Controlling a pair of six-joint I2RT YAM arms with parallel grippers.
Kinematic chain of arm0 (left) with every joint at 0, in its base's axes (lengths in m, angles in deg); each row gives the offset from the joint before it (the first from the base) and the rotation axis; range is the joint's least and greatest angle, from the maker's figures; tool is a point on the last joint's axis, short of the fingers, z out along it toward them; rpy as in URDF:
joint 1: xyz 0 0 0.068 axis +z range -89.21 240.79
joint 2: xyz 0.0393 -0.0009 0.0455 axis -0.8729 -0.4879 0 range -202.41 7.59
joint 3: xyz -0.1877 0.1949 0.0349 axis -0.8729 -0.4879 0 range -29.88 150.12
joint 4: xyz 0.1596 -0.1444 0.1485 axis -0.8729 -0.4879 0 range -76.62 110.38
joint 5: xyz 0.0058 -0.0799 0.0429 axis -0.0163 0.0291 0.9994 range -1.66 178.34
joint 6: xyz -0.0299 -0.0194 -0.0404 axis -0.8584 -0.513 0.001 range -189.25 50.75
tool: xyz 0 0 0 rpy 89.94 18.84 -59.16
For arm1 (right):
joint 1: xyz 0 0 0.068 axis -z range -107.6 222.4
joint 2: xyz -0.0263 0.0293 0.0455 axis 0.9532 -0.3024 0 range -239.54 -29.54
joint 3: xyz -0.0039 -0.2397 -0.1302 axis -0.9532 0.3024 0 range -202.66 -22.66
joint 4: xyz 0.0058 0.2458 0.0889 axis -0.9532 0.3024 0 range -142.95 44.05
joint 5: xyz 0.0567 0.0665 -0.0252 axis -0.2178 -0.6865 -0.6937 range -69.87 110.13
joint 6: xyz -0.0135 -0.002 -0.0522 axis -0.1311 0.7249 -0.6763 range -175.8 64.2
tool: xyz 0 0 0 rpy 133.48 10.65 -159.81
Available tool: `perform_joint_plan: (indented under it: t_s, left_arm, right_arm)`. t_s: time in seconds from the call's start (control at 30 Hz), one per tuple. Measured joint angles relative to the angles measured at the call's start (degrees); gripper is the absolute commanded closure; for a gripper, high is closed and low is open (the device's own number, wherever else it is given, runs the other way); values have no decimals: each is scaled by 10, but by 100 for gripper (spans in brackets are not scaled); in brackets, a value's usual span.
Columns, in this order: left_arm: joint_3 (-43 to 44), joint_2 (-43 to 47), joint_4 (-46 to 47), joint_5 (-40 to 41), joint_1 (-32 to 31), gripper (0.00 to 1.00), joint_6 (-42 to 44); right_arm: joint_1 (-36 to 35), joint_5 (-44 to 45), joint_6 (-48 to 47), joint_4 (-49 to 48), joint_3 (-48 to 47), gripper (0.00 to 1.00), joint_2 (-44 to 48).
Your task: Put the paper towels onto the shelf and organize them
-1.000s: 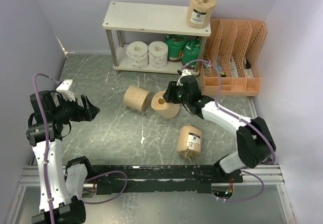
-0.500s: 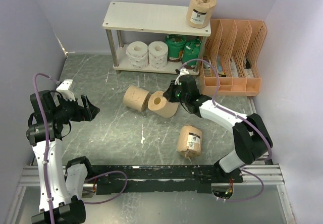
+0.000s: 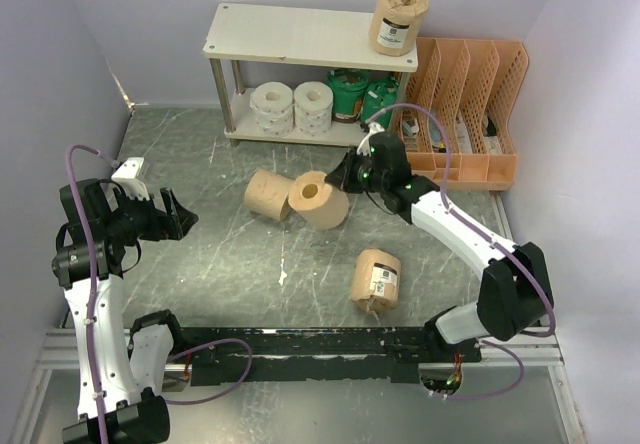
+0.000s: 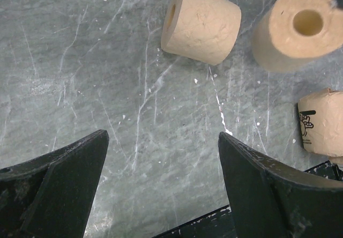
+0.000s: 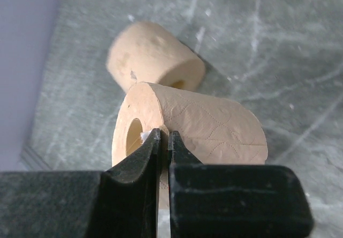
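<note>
My right gripper raises the bare roll outward onto the top board next and releases it, since the empty part of the top board (image 3: pixel 287 40) lies above and outward of my right gripper.
My right gripper (image 3: pixel 341 178) (image 5: pixel 165 140) is shut on the wall of a bare tan roll (image 3: pixel 318 200) (image 5: pixel 214 124) (image 4: pixel 295 26): one finger sits in the core, the other outside. A second bare tan roll (image 3: pixel 270 194) (image 5: pixel 153 58) (image 4: pixel 201 23) lies just left of it. Nearer the arms, a tan wrapped roll (image 3: pixel 376 279) (image 4: pixel 321 121) with a barcode label lies on the table. On the shelf (image 3: pixel 290 34), another wrapped roll (image 3: pixel 397 16) stands on the top board, and two white rolls (image 3: pixel 290 107) and two green ones (image 3: pixel 362 96) fill the lower tier. My left gripper (image 3: pixel 180 216) (image 4: pixel 161 190) hangs open at the left.
An orange perforated file organizer (image 3: pixel 470 114) stands right of the shelf, close behind my right arm. Lilac walls close in the left, back and right sides. A black rail (image 3: pixel 320 344) runs along the near edge.
My right gripper has closed on the bare tan roll and raised it a little, tipping its core toward the camera. The left arm has not moved.
</note>
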Motion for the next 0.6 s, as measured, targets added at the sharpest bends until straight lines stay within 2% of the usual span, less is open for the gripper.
perform_joint_plan:
  t_s: [0.23,0.37,0.6]
  left_arm:
    - [0,0,0,0,0,5,0]
    - [0,-4,0,0,0,5,0]
    - [0,-10,0,0,0,5,0]
  right_arm:
    - [17,-56,37,-20,-68,100,-2]
    - [35,-83,67,-31,-116,100,-33]
    - [36,-113,106,-39,-299,100,-112]
